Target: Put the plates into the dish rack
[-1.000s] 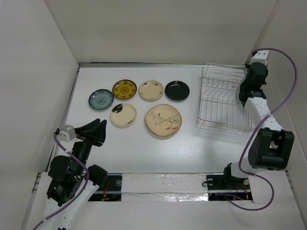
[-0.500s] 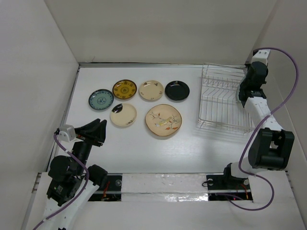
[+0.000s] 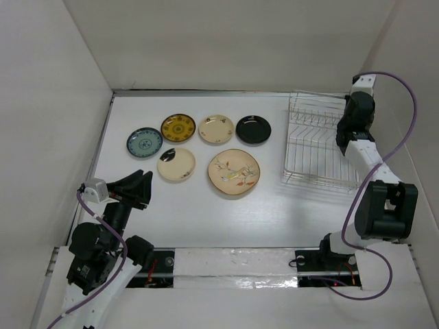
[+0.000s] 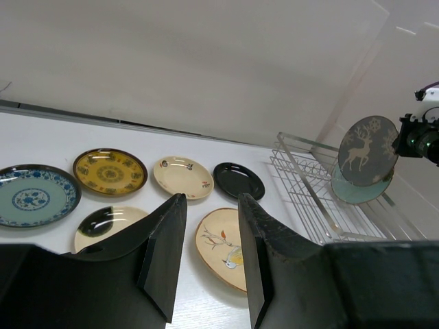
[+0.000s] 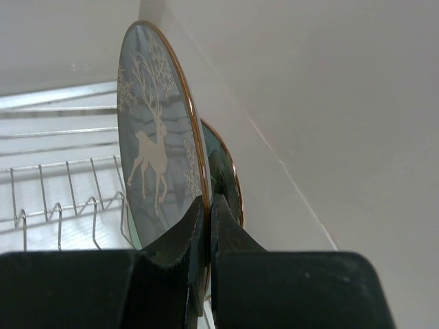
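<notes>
The deer plate should go down next in my right gripper, so that its bottom edge comes into the rack wires alongside (image 5: pixel 129 225) the standing teal plate.
My right gripper (image 5: pixel 208 202) is shut on the rim of the large grey deer plate (image 5: pixel 154 157) and holds it upright over the right end of the white wire dish rack (image 3: pixel 312 147). A teal plate (image 5: pixel 226 171) stands just behind it. Both also show in the left wrist view, the deer plate (image 4: pixel 367 151) above the teal plate (image 4: pixel 353 190). On the table lie the large tan plate (image 3: pixel 234 172), a cream plate with a black patch (image 3: pixel 176 164), a blue-patterned teal plate (image 3: pixel 144 142), a yellow plate (image 3: pixel 178 127), a cream plate (image 3: pixel 216 129) and a black plate (image 3: pixel 253 129). My left gripper (image 3: pixel 140 185) is open and empty, near the table's left front.
White walls close in the table on the left, back and right. The rack sits close to the right wall (image 3: pixel 405 137). The arm bases and a white strip (image 3: pixel 233 264) run along the near edge.
My right wrist has shifted a little to the left over the rack with the deer plate in it. The left arm has not moved.
</notes>
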